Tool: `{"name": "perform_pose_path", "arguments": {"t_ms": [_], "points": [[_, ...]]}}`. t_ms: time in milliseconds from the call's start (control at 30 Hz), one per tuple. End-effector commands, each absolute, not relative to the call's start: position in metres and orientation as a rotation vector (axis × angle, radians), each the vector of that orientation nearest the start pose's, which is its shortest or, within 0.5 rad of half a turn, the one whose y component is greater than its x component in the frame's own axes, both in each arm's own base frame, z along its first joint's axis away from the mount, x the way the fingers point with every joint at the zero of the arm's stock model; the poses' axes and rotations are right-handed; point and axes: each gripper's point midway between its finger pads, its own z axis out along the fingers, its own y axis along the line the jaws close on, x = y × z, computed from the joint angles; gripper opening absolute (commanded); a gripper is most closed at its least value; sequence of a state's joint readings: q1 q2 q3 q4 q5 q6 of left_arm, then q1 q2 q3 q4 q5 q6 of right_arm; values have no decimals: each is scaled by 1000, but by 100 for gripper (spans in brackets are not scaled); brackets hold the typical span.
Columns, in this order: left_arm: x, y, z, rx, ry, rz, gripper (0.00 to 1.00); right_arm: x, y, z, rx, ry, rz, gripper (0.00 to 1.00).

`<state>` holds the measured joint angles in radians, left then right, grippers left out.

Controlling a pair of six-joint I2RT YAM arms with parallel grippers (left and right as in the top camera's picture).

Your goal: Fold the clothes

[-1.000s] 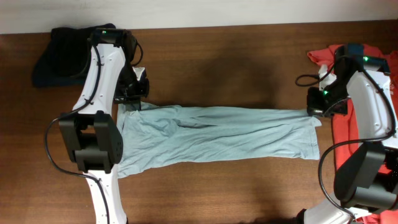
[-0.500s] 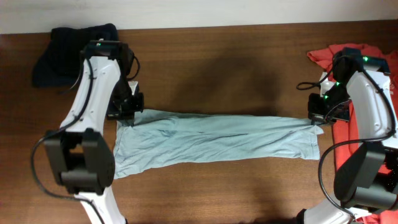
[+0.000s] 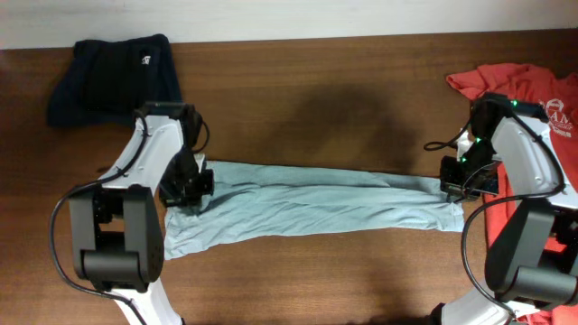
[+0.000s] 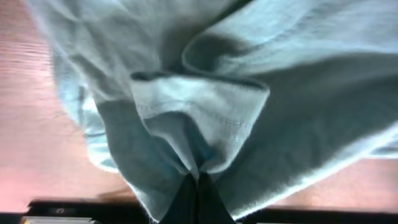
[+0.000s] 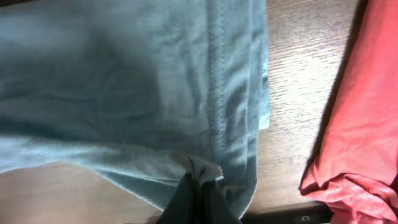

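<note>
My left gripper lowers, shifts back toward that exposed end (image 4: 96, 140) and opens next, as the lower layer sticks out past the pinched hem (image 4: 198, 177).
A light blue garment (image 3: 307, 206) lies stretched across the table in a long band, its far long edge folded toward the near one. My left gripper (image 3: 185, 187) is shut on the garment's far left edge; the left wrist view shows the pinched hem (image 4: 198, 177) bunched at the fingertips. My right gripper (image 3: 461, 183) is shut on the garment's far right edge, and the right wrist view shows a small pinch of the cloth (image 5: 200, 176). Both hold the edge low over the lower layer.
A dark navy folded garment (image 3: 113, 72) lies at the back left. A red garment (image 3: 533, 86) lies at the right edge, close to my right arm, and shows in the right wrist view (image 5: 354, 112). Bare wooden table (image 3: 325, 99) lies behind the blue garment.
Both grippers have moved toward the near edge, carrying the garment's far edge over its lower part. The garment is narrower now.
</note>
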<state>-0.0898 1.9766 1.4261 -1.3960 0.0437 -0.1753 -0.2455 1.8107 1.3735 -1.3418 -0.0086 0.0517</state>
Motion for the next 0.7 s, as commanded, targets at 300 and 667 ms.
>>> {"name": "perform_pose_path", "arguments": {"t_ms": [300, 667], "points": [[259, 24, 40, -492, 3459, 451, 1, 252, -101, 51, 731, 3336, -230, 4], [257, 23, 35, -500, 3462, 436, 1, 253, -104, 35, 766, 3358, -204, 4]]}}
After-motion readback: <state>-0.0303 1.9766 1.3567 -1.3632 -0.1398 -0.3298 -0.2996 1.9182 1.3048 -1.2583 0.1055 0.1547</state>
